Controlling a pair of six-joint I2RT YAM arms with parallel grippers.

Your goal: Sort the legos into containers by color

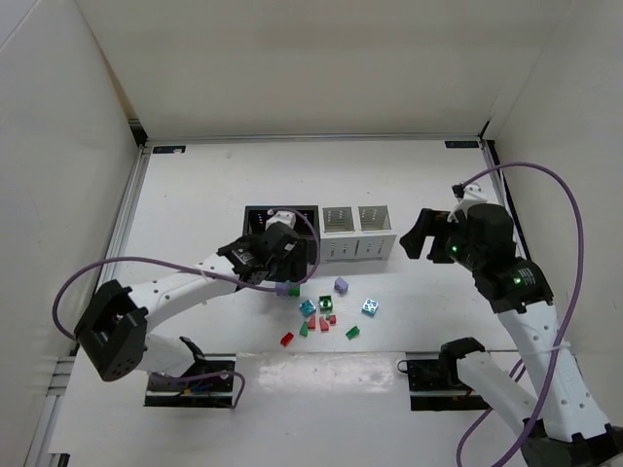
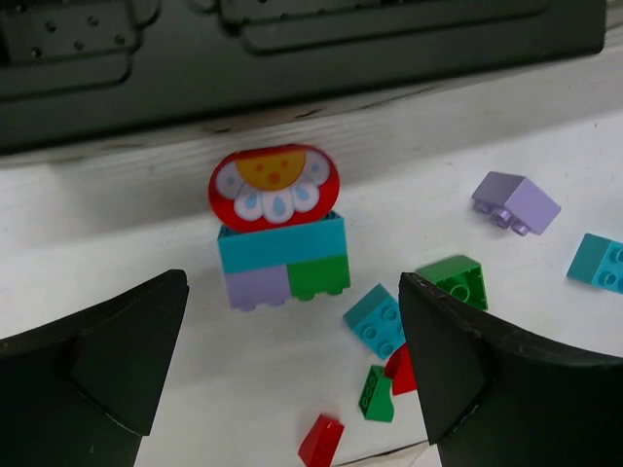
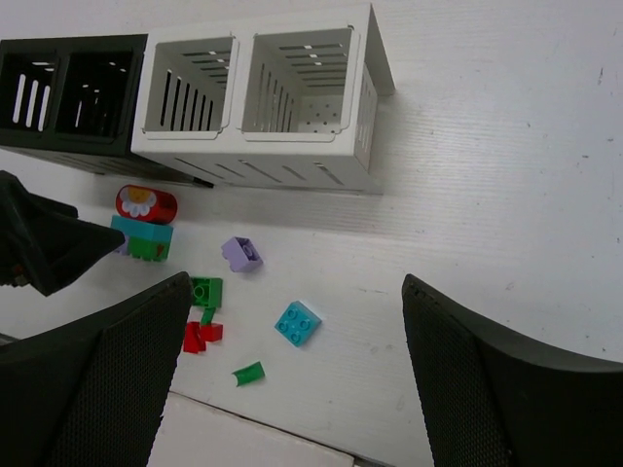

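The stack lines up between the left gripper's open fingertips from above, so the left gripper will go down around it and close on its light blue brick (image 2: 282,245).
A stuck-together stack (image 2: 280,248) of legos, a red oval piece on light blue, lilac and green bricks, stands just in front of the black containers (image 2: 292,58). My left gripper (image 2: 292,389) hangs open above and just short of it, touching nothing. Loose legos lie to its right: a lilac brick (image 2: 514,201), a green one (image 2: 456,280), light blue ones (image 2: 380,319), red ones (image 2: 321,440). My right gripper (image 3: 297,379) is open and empty, high over a light blue brick (image 3: 298,323). The white containers (image 3: 258,97) look empty.
From above, the left arm (image 1: 268,253) covers much of the black pair of bins (image 1: 292,212); the white pair (image 1: 358,233) adjoins them. The bricks cluster (image 1: 326,316) near the table's front seam. White enclosure walls (image 1: 58,195) surround the table.
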